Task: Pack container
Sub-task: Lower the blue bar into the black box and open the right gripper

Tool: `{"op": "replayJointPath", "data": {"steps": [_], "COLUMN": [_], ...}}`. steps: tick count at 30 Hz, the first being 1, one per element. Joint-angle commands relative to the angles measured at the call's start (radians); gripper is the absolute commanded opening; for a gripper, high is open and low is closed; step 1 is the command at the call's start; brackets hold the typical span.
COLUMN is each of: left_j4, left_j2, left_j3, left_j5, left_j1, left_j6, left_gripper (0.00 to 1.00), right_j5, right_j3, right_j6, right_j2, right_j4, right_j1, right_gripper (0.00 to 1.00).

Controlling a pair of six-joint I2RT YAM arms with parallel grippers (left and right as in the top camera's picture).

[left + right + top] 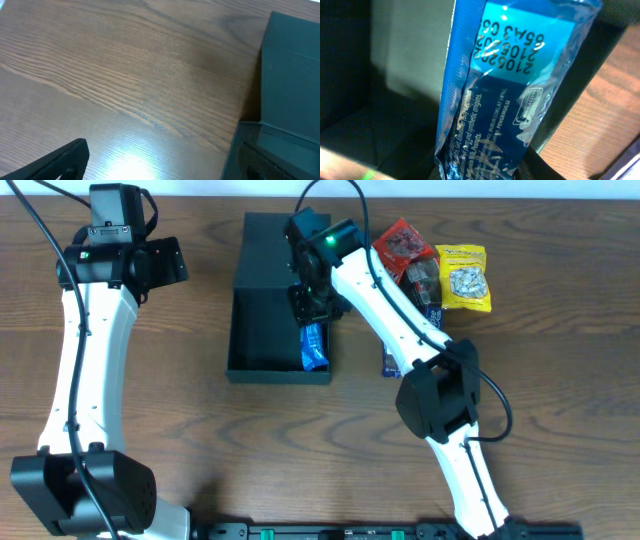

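Note:
The blue snack packet already hangs lengthwise over the place nearest the loose packets. I should next lower my right gripper and let the packet go onto the bottom of the box along its side nearest those packets.
The container (262, 290) is a dark box that stands open in the middle of the table, its lid flap lying back at the far side. My right gripper (311, 318) reaches into its right side and is shut on a blue snack packet (314, 347), which hangs along the right inner wall. In the right wrist view the blue packet (510, 90) fills the frame between my fingers (487, 172), with the dark box interior (365, 125) to the left. My left gripper (176, 260) is open and empty left of the box; its wrist view (160, 172) shows the box's side (292, 75).
Right of the box lie a red snack packet (402, 243), a yellow packet (465, 277) and a dark packet (421, 278). A dark blue packet (391, 361) lies partly under the right arm. Bare wood table (125, 75) lies left of the box.

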Motion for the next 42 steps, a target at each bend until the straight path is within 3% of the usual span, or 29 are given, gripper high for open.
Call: {"op": "replayJointPath", "data": {"steps": [1,11,15,20,26,31,32,35,36,38,42], "left_j4": [-0.006,-0.008,-0.008,-0.008,-0.005,-0.004,-0.004,-0.005,-0.005,-0.005,-0.005], "left_j2": [0.000,0.000,0.000,0.000,0.000,0.000,0.000,0.000,0.000,0.000,0.000], "left_j3": [-0.001,-0.001,-0.001,-0.001,-0.001,-0.001,-0.001,-0.001,-0.001,-0.001,-0.001], "left_j5": [0.029,0.035,0.035,0.035,0.034,0.035,0.034,0.034,0.035,0.034,0.035], "left_j1": [0.005,0.005,0.005,0.005,0.005,0.005,0.005,0.005,0.005,0.005,0.005], "left_j6": [0.017,0.017,0.017,0.017,0.017,0.017,0.017,0.017,0.017,0.011,0.009], "left_gripper": [0.95,0.95,0.95,0.96,0.95,0.96,0.95,0.95,0.95,0.95,0.95], "right_j5": [0.006,0.010,0.010,0.010,0.011,0.027,0.031,0.034,0.034,0.056,0.074], "right_j3": [-0.027,-0.059,-0.059,-0.058,-0.012,0.088,0.105,0.100,0.092,0.064,0.014], "right_j6": [0.074,0.090,0.100,0.101,0.100,0.089,0.074,0.022,0.006,-0.003,-0.002], "right_j2": [-0.006,-0.006,-0.006,-0.006,-0.014,-0.028,-0.029,-0.023,-0.019,-0.008,0.013], "right_j4": [0.007,-0.002,-0.011,-0.010,-0.015,-0.027,-0.027,-0.006,0.007,0.045,0.098], "right_j1": [0.007,0.008,0.010,0.008,0.008,0.008,0.008,0.013,0.016,0.024,0.031], "right_gripper": [0.31,0.33,0.38,0.75,0.79,0.70,0.64,0.23,0.16,0.07,0.02]}}
